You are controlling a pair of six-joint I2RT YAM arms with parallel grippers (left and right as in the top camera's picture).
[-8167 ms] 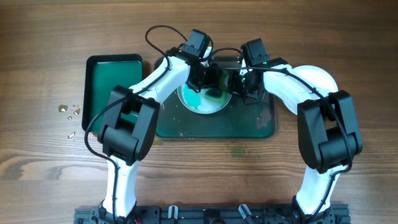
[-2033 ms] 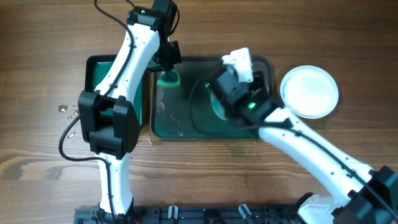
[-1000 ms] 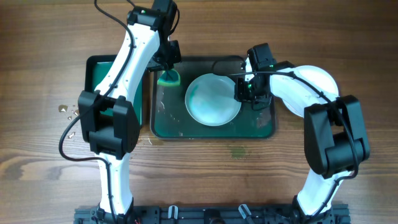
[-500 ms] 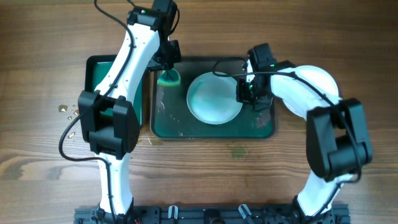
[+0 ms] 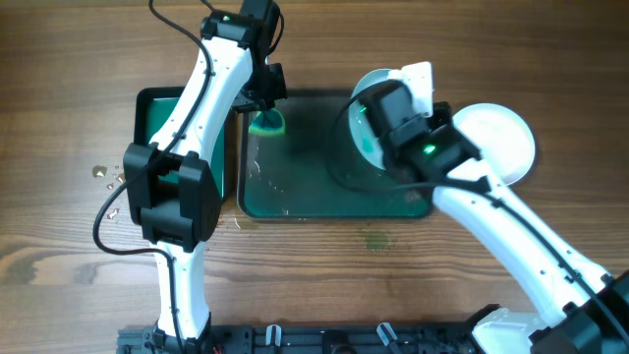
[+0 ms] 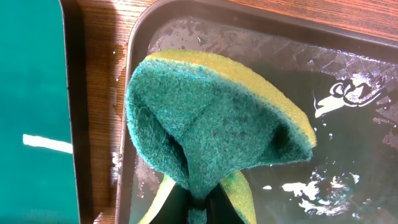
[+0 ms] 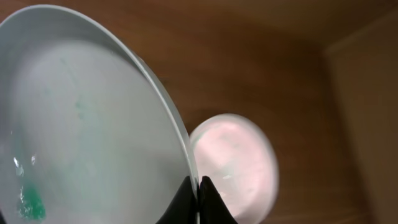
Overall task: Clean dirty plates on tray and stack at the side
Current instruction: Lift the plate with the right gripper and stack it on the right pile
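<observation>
I should next swing my right gripper to the clean white plate [image 5: 503, 138] [image 7: 235, 167], below it and to its right in the overhead view. I should lower the tilted plate flat there and release it.
My right gripper [image 7: 199, 186] is shut on the rim of a white plate [image 7: 93, 124] with teal smears on its face. It holds the plate tilted, high above the right part of the dark-green tray [image 5: 305, 167]; only a sliver of the plate [image 5: 362, 133] shows beside my wrist in the overhead view. A clean white plate [image 5: 503, 138] lies on the table right of the tray and also shows in the right wrist view [image 7: 239, 158]. My left gripper [image 6: 198, 208] is shut on a green and yellow sponge [image 6: 211, 124] over the tray's far left corner [image 5: 265, 123].
A smaller green tray [image 5: 162, 128] lies left of the big one. Small drops of water [image 5: 108, 177] lie on the wood at the far left. The big tray's floor [image 6: 348, 124] is wet, with white streaks.
The plate lay flat on the tray with my right gripper at its right rim; now it is lifted off and tilted, with the right arm raised. The left arm and sponge have moved up and from over the plate to the tray's far left corner.
</observation>
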